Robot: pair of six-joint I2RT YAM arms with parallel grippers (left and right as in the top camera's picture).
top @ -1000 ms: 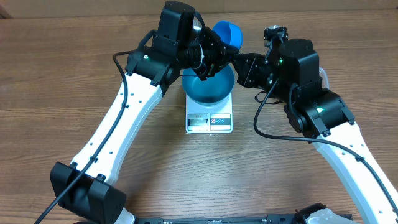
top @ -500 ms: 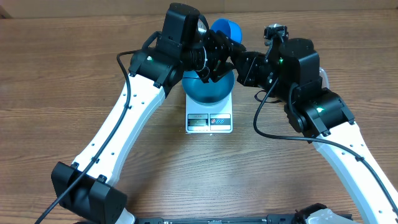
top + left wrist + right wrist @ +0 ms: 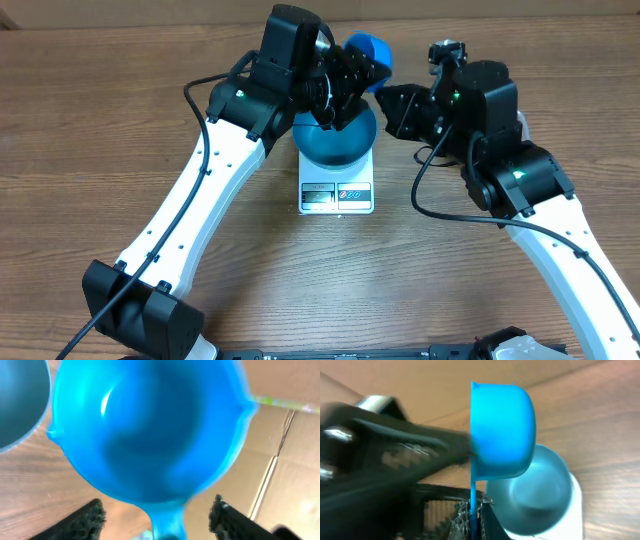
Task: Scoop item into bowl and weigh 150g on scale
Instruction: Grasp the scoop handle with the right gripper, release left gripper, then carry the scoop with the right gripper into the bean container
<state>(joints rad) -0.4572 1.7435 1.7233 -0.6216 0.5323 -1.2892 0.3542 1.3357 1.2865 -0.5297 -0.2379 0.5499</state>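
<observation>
Next I will move my right gripper right in the overhead view and down, freeing the scoop inside the pale container's rim [image 3: 523,126], since this lies below it on that side.
The blue bowl [image 3: 335,150] stands on the white scale [image 3: 336,195] at the table's middle; it also shows in the right wrist view as the bowl [image 3: 535,490] on the scale [image 3: 576,505]. A small blue handled scoop [image 3: 368,50] hangs tilted behind the bowl. My right gripper [image 3: 472,515] is shut on the scoop's thin handle. My left gripper [image 3: 157,510] is open, its fingers [image 3: 90,515] well apart on either side of the handle, not touching it. The scoop's cup [image 3: 150,425] looks empty. The item is out of view.
My left arm [image 3: 290,70] reaches over the bowl, close to my right gripper [image 3: 385,95]. It shows as a dark blur [image 3: 385,455] in the right wrist view. A cardboard box [image 3: 292,460] stands beyond the table's far edge.
My left gripper has opened and let go of the scoop. The scoop stays in my right gripper, which has shifted slightly right.
</observation>
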